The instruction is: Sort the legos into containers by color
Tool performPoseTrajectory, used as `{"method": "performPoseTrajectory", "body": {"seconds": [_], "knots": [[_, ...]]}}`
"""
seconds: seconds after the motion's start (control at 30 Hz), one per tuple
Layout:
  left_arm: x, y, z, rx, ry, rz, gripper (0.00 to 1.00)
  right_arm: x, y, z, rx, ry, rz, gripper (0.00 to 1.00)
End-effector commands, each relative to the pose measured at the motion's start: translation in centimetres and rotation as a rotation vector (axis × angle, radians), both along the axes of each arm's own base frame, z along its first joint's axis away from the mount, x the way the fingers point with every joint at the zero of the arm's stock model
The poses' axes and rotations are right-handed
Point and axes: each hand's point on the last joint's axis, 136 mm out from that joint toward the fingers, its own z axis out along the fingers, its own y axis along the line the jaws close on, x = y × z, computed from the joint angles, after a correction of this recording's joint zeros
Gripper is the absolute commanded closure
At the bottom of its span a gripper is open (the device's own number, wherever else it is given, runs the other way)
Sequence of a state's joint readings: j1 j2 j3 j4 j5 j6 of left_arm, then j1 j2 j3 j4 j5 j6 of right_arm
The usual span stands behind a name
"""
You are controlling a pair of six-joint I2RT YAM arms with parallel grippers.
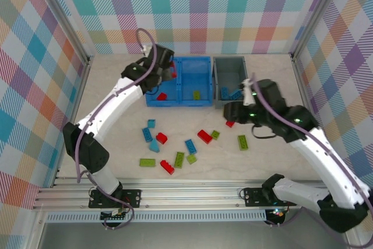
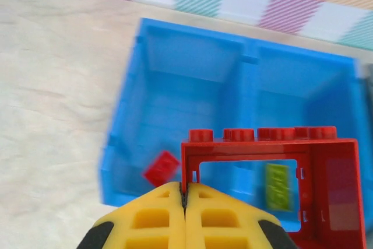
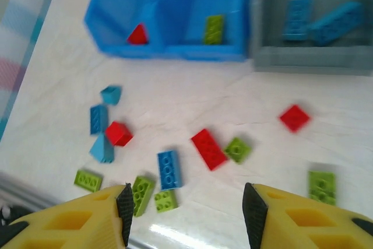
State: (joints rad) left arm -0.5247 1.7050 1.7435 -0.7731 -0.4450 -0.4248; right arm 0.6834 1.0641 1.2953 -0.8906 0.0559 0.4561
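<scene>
This section of the blue bin already holds a red brick, so my left gripper should go down into its empty far part (image 2: 192,106) and let go of the red window-frame lego (image 2: 268,144).
My left gripper (image 1: 166,72) is shut on the edge of a red window-frame lego (image 2: 268,144) and holds it above the left compartment of the blue bin (image 1: 198,58). That compartment holds a small red brick (image 2: 161,168); the right one holds a lime green brick (image 1: 197,94). Blue bricks (image 1: 231,93) lie in the dark grey bin (image 1: 230,60). My right gripper (image 1: 233,112) hangs open over the table in front of the grey bin, with nothing between its fingers. Under it lie a blue brick (image 3: 169,169), a red brick (image 3: 208,148) and lime green bricks (image 3: 141,195).
Several loose red, green and blue bricks are scattered across the near half of the table (image 1: 116,86), from a green one (image 1: 147,162) at the left to another green one (image 1: 242,141) at the right. A small red brick (image 1: 230,123) lies just beside my right gripper. Chequered walls enclose the table.
</scene>
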Motion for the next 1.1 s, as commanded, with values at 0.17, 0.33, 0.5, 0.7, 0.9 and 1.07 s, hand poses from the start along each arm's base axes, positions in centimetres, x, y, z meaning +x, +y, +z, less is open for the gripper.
{"method": "performPoseTrajectory", "body": {"seconds": [0.17, 0.33, 0.5, 0.7, 0.9, 1.07], "knots": [[7.5, 1.5, -6.9, 0.186, 0.114, -0.058, 1.00, 2.3, 10.2, -1.4, 0.078, -0.135, 0.051, 0.42], [10.9, 1.8, -10.4, 0.235, 0.172, -0.052, 1.00, 3.3, 13.7, -3.1, 0.069, -0.143, 0.012, 0.41], [12.8, 2.2, -12.9, 0.211, 0.198, -0.063, 1.00, 3.7, 15.1, -3.8, 0.094, -0.141, 0.018, 0.40], [14.4, 1.3, -15.7, 0.167, 0.212, -0.124, 1.00, 3.8, 15.2, -4.4, 0.079, -0.133, 0.018, 0.40], [15.6, 0.8, -17.4, 0.122, 0.221, -0.136, 1.00, 3.9, 14.9, -5.0, 0.063, -0.122, 0.005, 0.40], [16.1, 0.2, -18.7, 0.092, 0.235, -0.139, 1.00, 3.7, 14.5, -5.6, 0.053, -0.110, -0.004, 0.40]]}}
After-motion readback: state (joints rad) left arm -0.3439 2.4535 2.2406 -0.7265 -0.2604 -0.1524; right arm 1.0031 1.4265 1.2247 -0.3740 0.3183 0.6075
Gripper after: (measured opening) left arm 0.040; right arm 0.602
